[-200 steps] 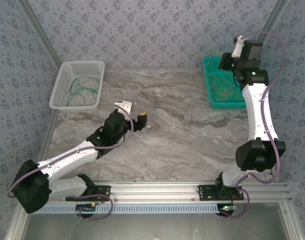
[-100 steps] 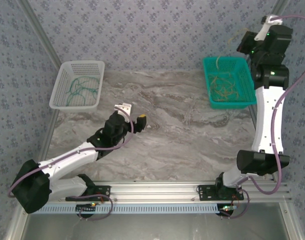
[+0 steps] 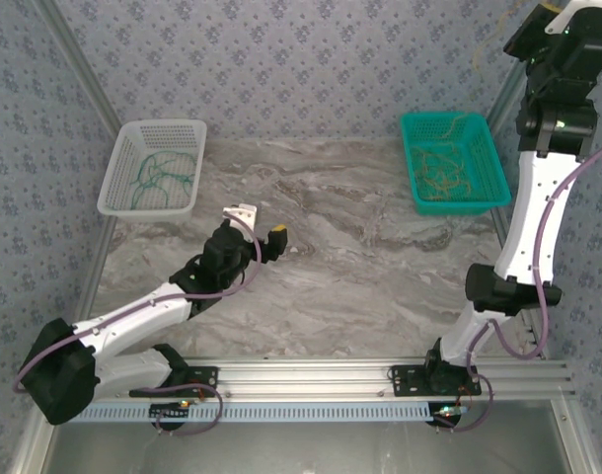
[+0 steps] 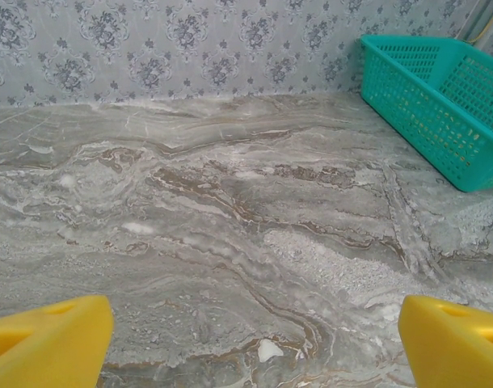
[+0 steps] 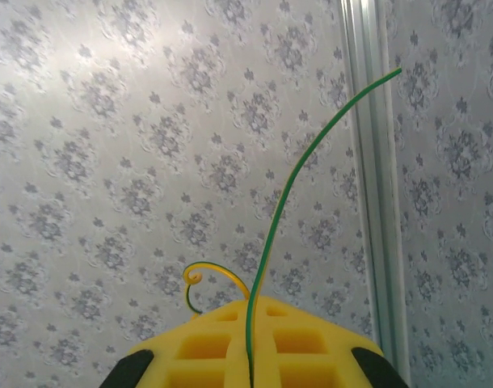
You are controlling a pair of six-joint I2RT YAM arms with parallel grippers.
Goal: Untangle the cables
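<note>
The teal basket of yellow-tan cables stands below my right gripper. My right gripper needs to lower next, tip its fingers down into the basket and release the thin green cable.
My right gripper (image 5: 252, 314) is raised high against the back wall, its yellow jaws shut on a thin green cable (image 5: 272, 234) that rises from between them. A yellow-green curled end (image 5: 200, 273) shows beside it. In the top view this gripper (image 3: 519, 41) is up by the right corner post, above the teal basket (image 3: 493, 163), with a faint strand (image 3: 476, 57) hanging near it. Yellow-tan cables (image 3: 441, 170) lie in that basket. Green cables (image 3: 161, 170) lie in the white basket (image 3: 112, 178). My left gripper (image 3: 263, 223) hovers open over the marble table, its fingertips (image 4: 48, 339) wide apart with nothing between them.
The teal basket (image 4: 440, 97) stands to the right ahead of the left gripper. An aluminium corner post (image 5: 374, 186) runs close to the right gripper. Patterned walls close in the table on three sides.
The right arm has lifted from over the teal basket up towards the top right corner, carrying a cable with it. The left arm has stayed still.
</note>
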